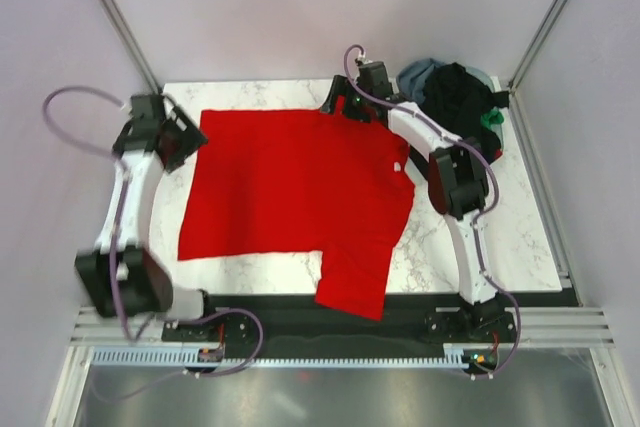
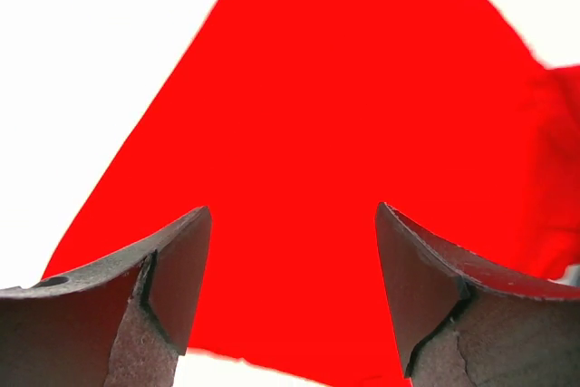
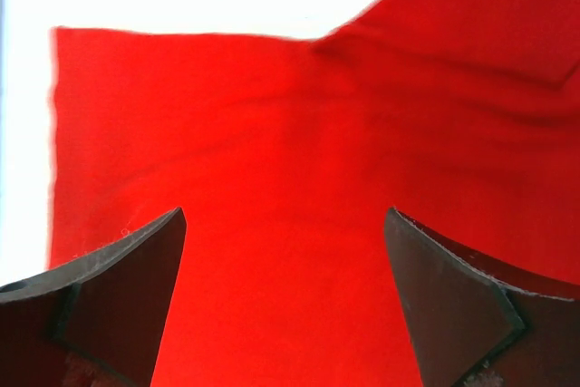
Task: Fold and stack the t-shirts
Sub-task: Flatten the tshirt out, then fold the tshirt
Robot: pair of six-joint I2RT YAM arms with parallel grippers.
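Observation:
Next, my left gripper will move back and down to close on the shirt's near hem corner (image 1: 184, 252), since that corner lies below it and nearer my base.
A bright red t-shirt (image 1: 290, 192) lies spread flat on the white marble table (image 1: 520, 237). Its small white neck label (image 1: 398, 167) is at the right, and one sleeve (image 1: 352, 287) hangs over the near edge. My left gripper (image 1: 188, 137) is open at the shirt's far left corner. In the left wrist view (image 2: 292, 213) red cloth (image 2: 362, 88) lies under the jaws, with nothing held. My right gripper (image 1: 346, 107) is open at the shirt's far edge, by the other sleeve. In the right wrist view (image 3: 285, 215) it hangs over red cloth (image 3: 290, 133).
A crumpled pile of black (image 1: 458, 97), grey-blue (image 1: 418, 73) and green (image 1: 490, 119) shirts lies at the table's back right corner. Metal frame posts and pale walls close in the back and sides. The arm bases stand on a black rail (image 1: 340, 319) at the near edge.

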